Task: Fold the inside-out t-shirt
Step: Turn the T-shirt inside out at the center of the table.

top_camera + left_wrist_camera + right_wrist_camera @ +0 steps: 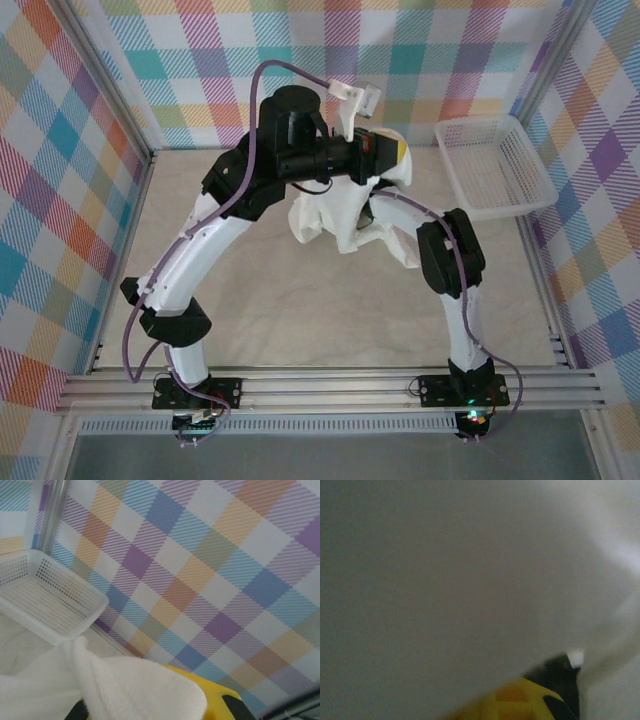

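Observation:
The shirt hangs bunched, so my left gripper next needs to pull its fold away from the mesh basket, down toward the bare tabletop (264, 228) beside the bundle, and let go.
The inside-out t-shirt (340, 215) is a bunched white mass lifted off the table at the back centre. My left gripper (392, 155) sits at the bundle's top right, shut on a fold of it. In the left wrist view that fold (135, 690) drapes over a yellow finger (222, 692). My right arm reaches into the bundle from the right, and its gripper is buried in the cloth. The right wrist view has white fabric (460, 580) pressed close over the lens, with a yellow finger (515, 700) poking out below; the gripper is shut in the shirt.
A white mesh basket (495, 165) stands at the back right corner, also visible as the basket (45, 600) in the left wrist view. Plaid walls (70, 200) enclose the table (300, 310). A metal rail (330, 385) runs along the near edge.

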You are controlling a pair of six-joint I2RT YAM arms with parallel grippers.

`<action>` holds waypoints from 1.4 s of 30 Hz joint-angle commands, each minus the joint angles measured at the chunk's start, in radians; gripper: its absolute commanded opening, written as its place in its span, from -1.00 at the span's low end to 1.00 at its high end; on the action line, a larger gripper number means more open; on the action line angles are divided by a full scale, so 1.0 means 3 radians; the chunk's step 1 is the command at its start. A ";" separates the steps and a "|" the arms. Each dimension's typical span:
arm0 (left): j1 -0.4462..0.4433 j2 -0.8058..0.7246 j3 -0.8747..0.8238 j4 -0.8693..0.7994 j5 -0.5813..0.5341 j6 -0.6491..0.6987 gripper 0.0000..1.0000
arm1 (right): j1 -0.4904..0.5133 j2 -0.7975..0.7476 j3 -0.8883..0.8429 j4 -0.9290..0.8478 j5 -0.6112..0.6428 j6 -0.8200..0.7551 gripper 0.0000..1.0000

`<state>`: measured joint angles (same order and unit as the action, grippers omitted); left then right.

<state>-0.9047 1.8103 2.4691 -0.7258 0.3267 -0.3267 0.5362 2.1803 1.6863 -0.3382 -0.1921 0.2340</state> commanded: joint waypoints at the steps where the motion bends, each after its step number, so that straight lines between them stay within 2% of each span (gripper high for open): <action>1: -0.0092 -0.0348 0.0154 -0.0051 -0.0086 0.0300 -1.00 | -0.0012 0.0073 0.0117 -0.0648 0.0130 -0.0097 -0.75; 2: -0.0101 -0.0380 0.0156 -0.0073 -0.0092 0.0359 -1.00 | -0.0012 0.0074 0.0156 -0.0761 0.0235 -0.0136 -0.55; 6: -0.0164 -0.0473 0.0122 -0.0174 -0.0146 0.0665 -1.00 | -0.0013 0.0206 0.0469 -0.1459 0.0319 -0.0237 -0.12; 9: -0.0189 -0.0506 0.0030 -0.0229 -0.0251 0.0803 -1.00 | 0.0002 0.0346 0.0601 -0.1880 0.0304 -0.0303 0.68; 10: -0.0213 -0.0517 0.0001 -0.0242 -0.0268 0.0844 -1.00 | 0.0020 0.0406 0.0607 -0.1975 0.0355 -0.0355 0.86; 13: -0.0321 -0.0559 -0.0020 -0.0242 -0.0307 0.1012 -1.00 | 0.0086 0.0625 0.0628 -0.2201 0.0599 -0.0463 0.92; 17: -0.0457 -0.0665 -0.0019 -0.0207 -0.0368 0.1255 -1.00 | 0.0175 0.0829 0.0577 -0.2312 0.0842 -0.0568 0.80; 20: -0.0477 -0.0745 -0.0020 -0.0191 -0.0582 0.1346 -1.00 | 0.0189 0.0858 0.0474 -0.2302 0.0833 -0.0613 0.51; 21: -0.0477 -0.0759 -0.0019 -0.0214 -0.0681 0.1384 -1.00 | 0.0187 0.0832 0.0421 -0.2263 0.0809 -0.0619 0.35; 23: -0.0478 -0.0761 -0.0023 -0.0272 -0.0944 0.1446 -1.00 | 0.0181 0.0732 0.0337 -0.2196 0.0674 -0.0641 -0.22; 25: -0.0469 -0.0693 -0.0016 -0.0339 -0.1555 0.1435 -1.00 | 0.0172 0.0507 0.0230 -0.2065 0.0371 -0.0647 -0.74; 27: -0.0322 -0.0575 0.0014 -0.0484 -0.2075 0.1282 -1.00 | 0.0171 0.0204 0.0074 -0.1880 0.0112 -0.0637 -1.00; 28: -0.0068 -0.0506 0.0025 -0.0596 -0.2125 0.1053 -1.00 | 0.0171 0.0008 -0.0051 -0.1744 -0.0001 -0.0641 -1.00; 29: 0.0202 -0.0446 0.0028 -0.0735 -0.2012 0.0797 -1.00 | 0.0171 -0.0171 -0.0173 -0.1629 -0.0090 -0.0641 -1.00; 31: 0.0893 -0.0321 -0.0160 -0.0886 -0.1550 0.0297 -1.00 | 0.0181 -0.0634 -0.0545 -0.1293 -0.0305 -0.0606 -1.00; 34: 0.1549 -0.0181 -0.0830 -0.0646 -0.1200 0.0152 -1.00 | 0.0222 -0.1358 -0.1067 -0.0847 -0.0537 -0.0578 -1.00; 38: 0.1977 0.0194 -0.1526 -0.0435 -0.0774 -0.0029 -1.00 | 0.0314 -0.2211 -0.1408 -0.0545 -0.0545 -0.0656 -1.00; 41: 0.2117 0.0208 -0.2434 0.0123 -0.0515 -0.0314 -1.00 | 0.0302 -0.2623 -0.1350 -0.0500 -0.0054 -0.0519 -1.00; 42: 0.2134 0.0173 -0.2729 0.0306 -0.0495 -0.0406 -1.00 | 0.0280 -0.2703 -0.1279 -0.0501 -0.0068 -0.0533 -1.00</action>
<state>-0.2752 1.8992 1.8053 -0.7582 0.0685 -0.3309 0.6338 1.4265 1.2770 -0.5636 -0.2611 0.0551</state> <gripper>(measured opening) 0.063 0.057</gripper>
